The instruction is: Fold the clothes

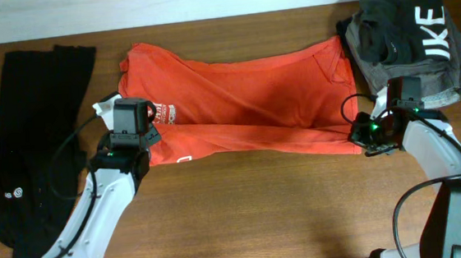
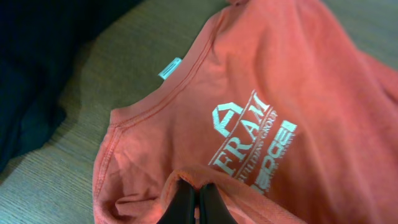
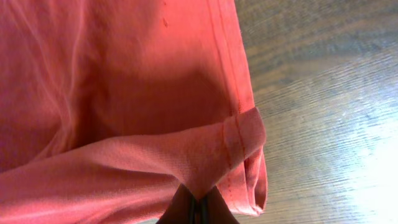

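My left gripper will next bring the pinched fold down onto the shirt beside the white lettering and let it go, because that flat cloth is below the gripper.
The orange-red T-shirt (image 1: 244, 95) lies across the table's middle, its near long edge folded up over the rest. White lettering (image 2: 252, 140) shows near the collar. My left gripper (image 2: 193, 200) is shut on a fold of the shirt's near edge at the collar end (image 1: 150, 137). My right gripper (image 3: 198, 208) is shut on the folded hem corner (image 3: 239, 140) at the shirt's right end (image 1: 361, 135). A long black garment (image 1: 36, 119) lies at the far left. A dark grey white-lettered garment (image 1: 409, 37) lies bunched at the back right.
Bare wooden tabletop (image 1: 261, 209) spreads in front of the shirt. The table's back edge (image 1: 205, 17) runs along the top. A white tag (image 2: 170, 68) sticks out at the collar. Cables run along both arms.
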